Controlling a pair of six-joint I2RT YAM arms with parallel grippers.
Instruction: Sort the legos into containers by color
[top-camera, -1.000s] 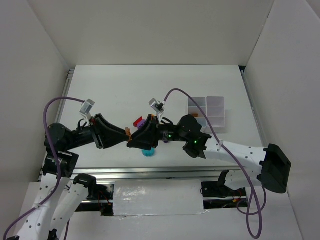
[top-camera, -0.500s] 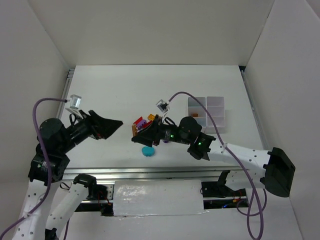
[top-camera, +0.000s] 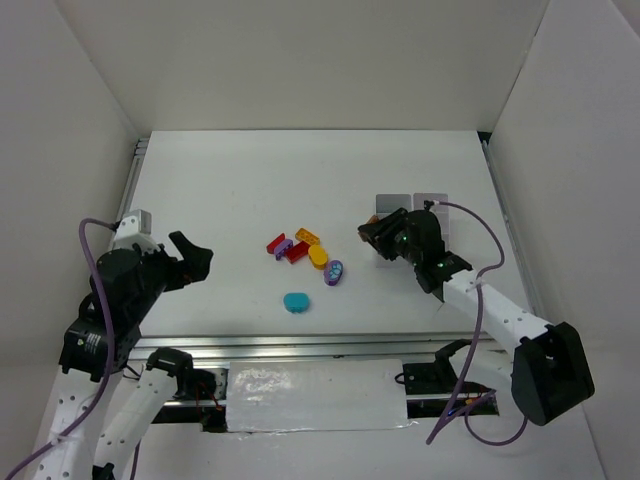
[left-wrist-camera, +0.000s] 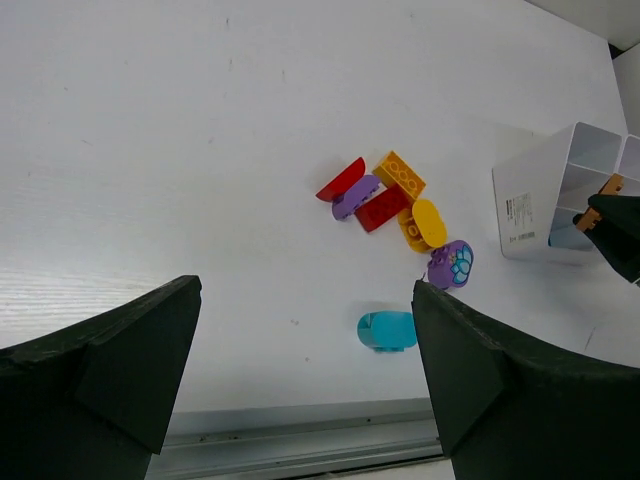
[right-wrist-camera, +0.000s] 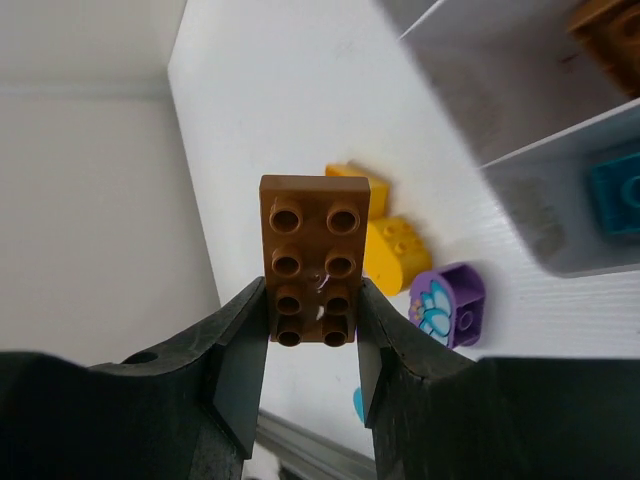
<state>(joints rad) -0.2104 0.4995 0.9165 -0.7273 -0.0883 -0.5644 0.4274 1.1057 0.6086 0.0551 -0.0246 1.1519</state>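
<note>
One tray section is holding an orange brick. I should next move my right gripper to its right in the top view, over that tray section, and let go of the matching brick.
My right gripper (right-wrist-camera: 312, 335) is shut on a brown-orange studded brick (right-wrist-camera: 312, 258), gripped by its long sides. In the top view this gripper (top-camera: 372, 232) hangs at the left edge of the white compartment tray (top-camera: 432, 198), which the arm mostly hides. Loose legos lie mid-table: a red half-round (left-wrist-camera: 341, 180), a purple bar (left-wrist-camera: 356, 195), a red bar (left-wrist-camera: 383, 208), an orange brick (left-wrist-camera: 399, 175), a yellow piece (left-wrist-camera: 425, 222), a purple oval (left-wrist-camera: 452, 265) and a teal oval (left-wrist-camera: 387, 330). My left gripper (top-camera: 190, 260) is open and empty, well left of them.
The tray's near compartments (right-wrist-camera: 520, 100) hold a teal brick (right-wrist-camera: 615, 190) and an orange brick (right-wrist-camera: 605, 30). A metal rail (left-wrist-camera: 300, 440) runs along the table's front edge, just below the teal oval. White walls enclose the table on three sides.
The two grippers met over the pile a second ago. The left one has opened and drawn back to the left. The right one has carried the brown-orange brick right to the tray.
</note>
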